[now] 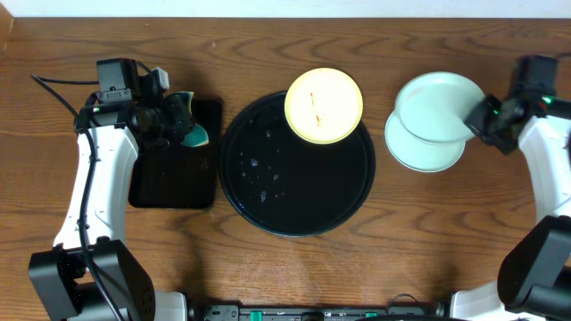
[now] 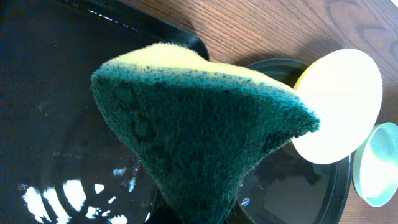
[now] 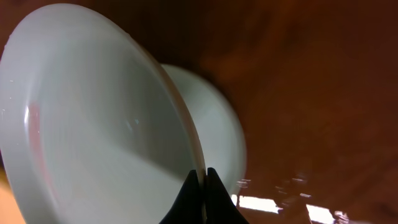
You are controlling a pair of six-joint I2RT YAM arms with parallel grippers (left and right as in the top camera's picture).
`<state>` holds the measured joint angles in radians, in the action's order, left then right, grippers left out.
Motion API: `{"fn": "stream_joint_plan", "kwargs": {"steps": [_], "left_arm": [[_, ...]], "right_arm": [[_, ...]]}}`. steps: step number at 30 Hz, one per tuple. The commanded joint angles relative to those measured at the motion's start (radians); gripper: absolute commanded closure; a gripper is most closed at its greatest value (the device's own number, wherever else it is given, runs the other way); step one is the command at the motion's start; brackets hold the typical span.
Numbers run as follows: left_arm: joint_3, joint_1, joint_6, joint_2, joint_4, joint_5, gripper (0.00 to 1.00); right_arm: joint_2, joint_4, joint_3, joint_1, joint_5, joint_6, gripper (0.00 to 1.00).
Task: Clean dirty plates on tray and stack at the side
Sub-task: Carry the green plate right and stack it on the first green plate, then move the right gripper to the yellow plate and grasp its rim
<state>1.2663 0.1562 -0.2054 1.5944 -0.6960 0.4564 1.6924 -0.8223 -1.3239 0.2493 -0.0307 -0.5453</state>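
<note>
My right gripper needs to move down and slightly back first to put the held mint-blue plate onto the one beneath, because the plate still hangs off-center.
A pale yellow plate with a thin darker yellow smear rests on the far rim of the round black tray; it also shows in the left wrist view. My right gripper is shut on the rim of a mint-blue plate, held above a second mint-blue plate on the table right of the tray. In the right wrist view the held plate fills the left half of the frame, the other plate behind it. My left gripper is shut on a green-and-yellow sponge over the rectangular tray.
A smaller rectangular black tray lies left of the round tray, wet and glossy. Water droplets dot the round tray's left half. A black cable runs by the left arm at the table's left edge.
</note>
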Motion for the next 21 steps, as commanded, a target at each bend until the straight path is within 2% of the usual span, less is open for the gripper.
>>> {"fn": "stream_joint_plan", "kwargs": {"steps": [1, 9, 13, 16, 21], "left_arm": [[-0.004, 0.002, 0.002, 0.007, 0.002, -0.006, 0.92], [-0.004, 0.002, 0.002, 0.007, 0.008, -0.006, 0.92], [-0.004, 0.002, 0.002, 0.007, 0.009, -0.005, 0.92], [-0.004, 0.002, 0.002, 0.007, 0.009, -0.006, 0.92], [-0.004, 0.002, 0.002, 0.007, 0.009, -0.006, 0.92]], "right_arm": [[-0.003, -0.004, 0.042, 0.026, -0.024, -0.018, 0.99], [-0.003, 0.071, 0.145, -0.017, -0.027, -0.015, 0.98], [-0.003, 0.101, 0.148, -0.046, -0.034, -0.003, 0.67], [-0.003, 0.140, 0.129, -0.069, -0.121, 0.075, 0.52], [-0.004, 0.160, 0.055, -0.141, -0.180, 0.117, 0.48]]}}
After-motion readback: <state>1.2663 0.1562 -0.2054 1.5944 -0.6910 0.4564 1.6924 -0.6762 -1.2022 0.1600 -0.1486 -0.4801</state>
